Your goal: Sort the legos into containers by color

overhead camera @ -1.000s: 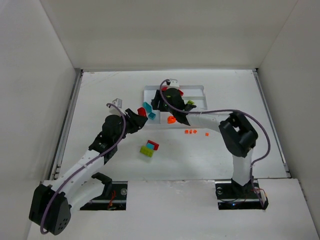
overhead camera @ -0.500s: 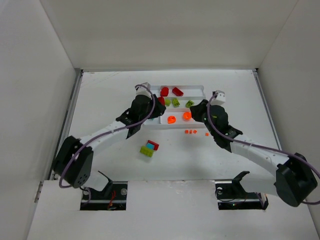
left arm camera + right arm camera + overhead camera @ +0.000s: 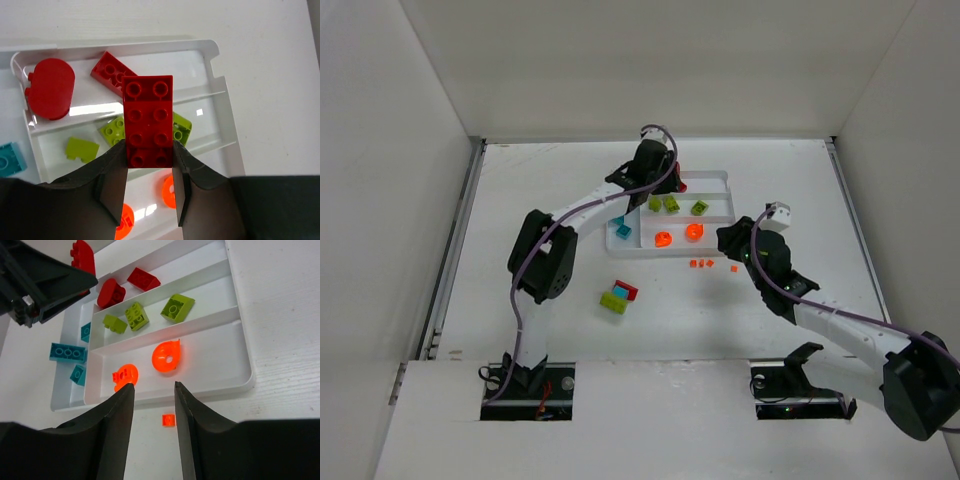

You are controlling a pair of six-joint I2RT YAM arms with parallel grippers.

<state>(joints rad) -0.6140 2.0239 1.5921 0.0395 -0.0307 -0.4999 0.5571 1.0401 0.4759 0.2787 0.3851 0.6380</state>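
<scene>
Next I should lower my left gripper to the gap between both red pieces, below it and to the left in its wrist view, to release red with red.
My left gripper (image 3: 655, 168) hangs over the far part of the white tray (image 3: 726, 176). In its wrist view it (image 3: 148, 152) is shut on a red 2x4 brick (image 3: 148, 117). Below lie a round red piece (image 3: 50, 90) and a red brick (image 3: 111, 74) in the far section. Lime bricks (image 3: 82, 149) lie in the middle one. Two round orange pieces (image 3: 166, 356) lie in the near one. Teal bricks (image 3: 67, 352) lie in the short end section. My right gripper (image 3: 153, 385) is open and empty, with a tiny orange brick (image 3: 168, 420) on the table between its fingers.
A loose cluster of a red (image 3: 627, 290), a lime (image 3: 613, 303) and a teal brick lies on the table in front of the tray. Tiny orange bricks (image 3: 700, 263) lie just before the tray's near rim. White walls enclose the table.
My left arm has swung from left of the tray to over its far section. My right arm has drawn back off the tray to the tiny orange bricks.
</scene>
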